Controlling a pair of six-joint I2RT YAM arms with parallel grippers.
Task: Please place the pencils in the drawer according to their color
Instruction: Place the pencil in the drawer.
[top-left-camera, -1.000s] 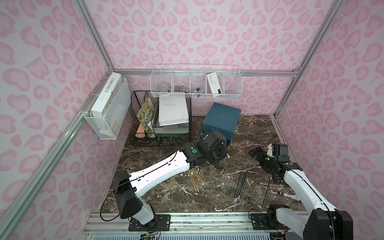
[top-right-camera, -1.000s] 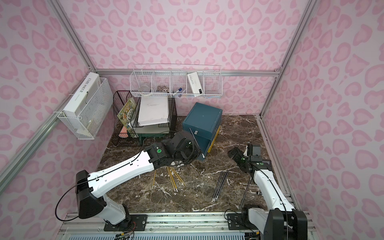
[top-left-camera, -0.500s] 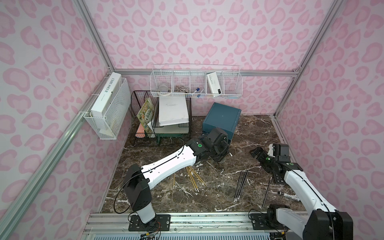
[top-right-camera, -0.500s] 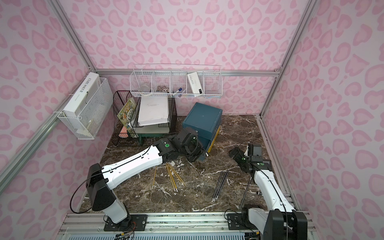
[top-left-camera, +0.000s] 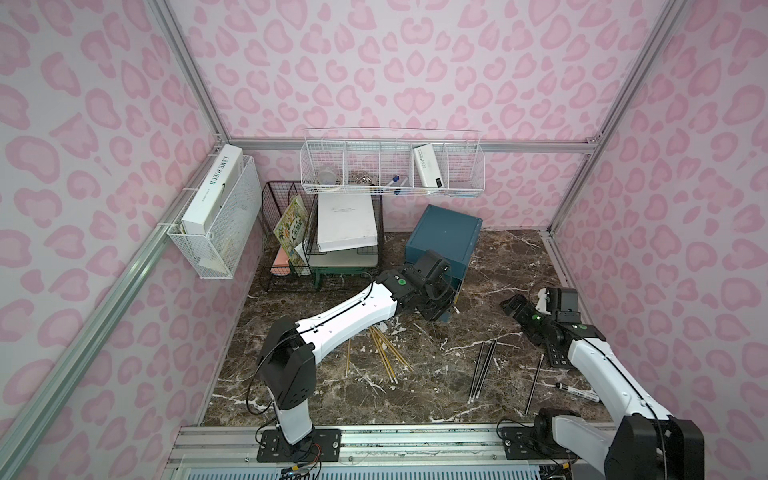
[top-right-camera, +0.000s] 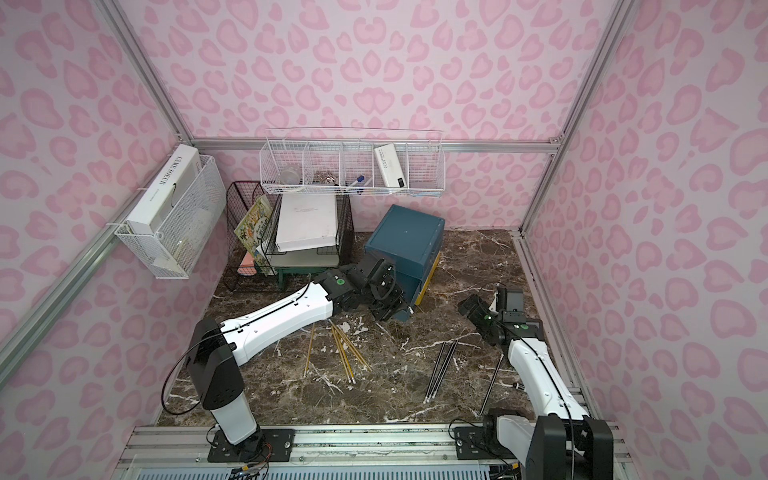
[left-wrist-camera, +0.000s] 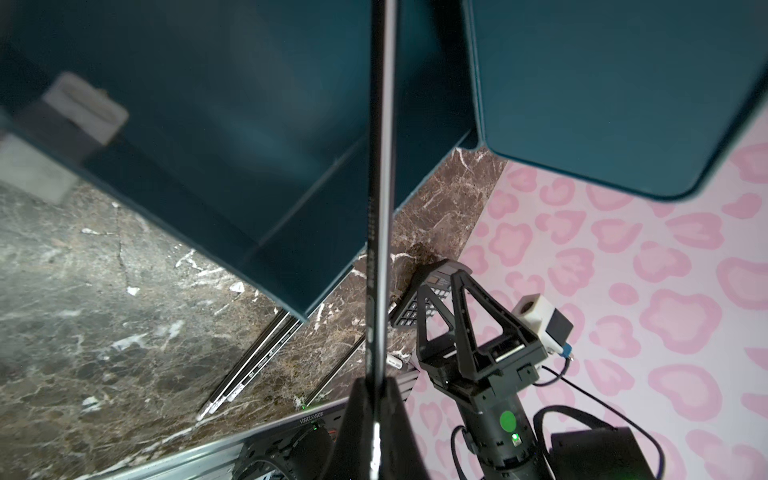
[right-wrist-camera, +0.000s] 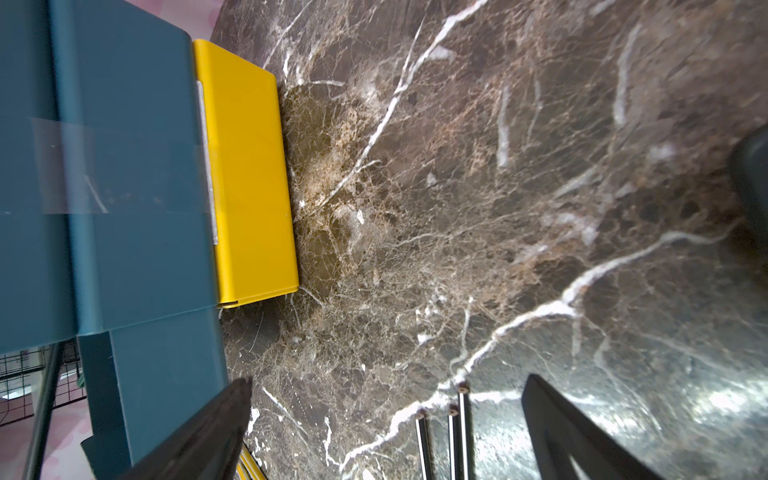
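Next, my left gripper needs to come in over the teal drawer's bottom and lower to release the black pencil, since the pencil's held end still overhangs the drawer's rim.
My left gripper (left-wrist-camera: 374, 388) is shut on a black pencil (left-wrist-camera: 380, 187), which points into the pulled-out teal drawer (left-wrist-camera: 249, 145) with a white handle (left-wrist-camera: 83, 108). In both top views the left gripper (top-left-camera: 436, 301) (top-right-camera: 384, 303) hangs at the front of the dark-teal drawer cabinet (top-left-camera: 444, 232) (top-right-camera: 403, 232). A yellow box lies along the cabinet's right side. Several yellow pencils (top-left-camera: 384, 353) (top-right-camera: 345, 349) and black pencils (top-left-camera: 482, 365) (top-right-camera: 440, 365) (right-wrist-camera: 457, 428) lie on the marble. My right gripper (top-left-camera: 513, 305) (top-right-camera: 469, 305) (right-wrist-camera: 388, 380) is open and empty, just above the black pencils' ends.
A calculator (top-left-camera: 557, 357) and a black-capped marker (top-left-camera: 577, 390) lie under the right arm. A black wire file rack (top-left-camera: 324, 241) stands left of the cabinet. White wire baskets (top-left-camera: 390, 174) (top-left-camera: 220, 216) hang on the back and left walls.
My left arm has come down, carrying the black pencil lower toward the open teal drawer. The right arm has not moved.
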